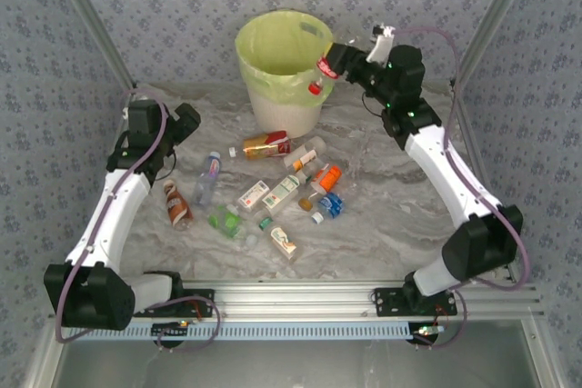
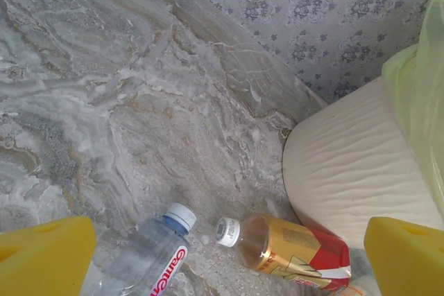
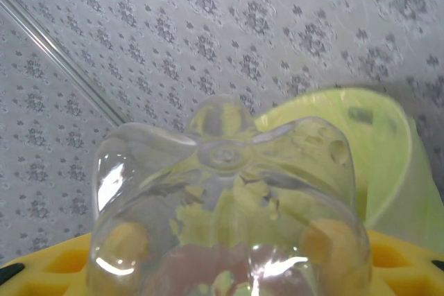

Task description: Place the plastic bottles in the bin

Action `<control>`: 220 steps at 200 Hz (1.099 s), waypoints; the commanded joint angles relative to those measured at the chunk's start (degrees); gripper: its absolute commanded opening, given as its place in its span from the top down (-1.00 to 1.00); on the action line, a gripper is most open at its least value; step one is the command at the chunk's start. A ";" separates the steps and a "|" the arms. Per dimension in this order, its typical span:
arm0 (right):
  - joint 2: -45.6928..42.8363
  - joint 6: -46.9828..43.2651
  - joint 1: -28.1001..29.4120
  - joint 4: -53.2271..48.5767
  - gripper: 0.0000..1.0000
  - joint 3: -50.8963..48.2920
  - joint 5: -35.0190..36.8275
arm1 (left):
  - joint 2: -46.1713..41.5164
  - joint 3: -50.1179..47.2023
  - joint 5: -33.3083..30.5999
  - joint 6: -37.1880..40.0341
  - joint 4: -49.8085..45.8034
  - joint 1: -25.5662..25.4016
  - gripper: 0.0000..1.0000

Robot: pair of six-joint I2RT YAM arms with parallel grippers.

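The red-capped bottle still hangs at the bin's rim, so my right gripper will next carry it outward and over the bin's opening [image 1: 284, 43] [image 3: 347, 126] to let it go.
My right gripper [image 1: 341, 59] is shut on a clear plastic bottle [image 1: 322, 74] with a red label and red cap, held at the right rim of the bin [image 1: 282, 111]. In the right wrist view the bottle's clear base [image 3: 225, 192] fills the space between my yellow fingers [image 3: 55, 261], with the bin's yellow-green liner [image 3: 378, 150] behind. My left gripper [image 1: 186, 120] is open above the table's left side. Its view looks down on a gold-and-red bottle [image 2: 295, 251] and a clear white-capped bottle [image 2: 142, 258], both lying flat beside the bin's white wall [image 2: 347, 171].
Several more bottles lie scattered mid-table: a brown one [image 1: 175, 203], a green one [image 1: 223, 220], an orange-capped one [image 1: 326, 179] and a blue-labelled one [image 1: 329, 207]. Patterned walls and metal frame posts [image 1: 91, 24] enclose the back and sides.
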 commanded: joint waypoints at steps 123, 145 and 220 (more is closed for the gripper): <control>33.19 -18.14 2.68 -23.50 -0.04 45.43 0.10 | -9.45 -6.19 -7.12 2.62 -7.07 0.56 -0.99; 34.01 -19.14 2.88 -26.70 -0.11 46.54 -2.62 | -9.54 -6.84 -8.00 2.96 -8.10 0.63 -0.99; 29.98 -25.29 3.16 -36.64 -0.58 47.18 -2.89 | -8.46 -5.92 -13.84 4.73 -11.39 0.89 -0.99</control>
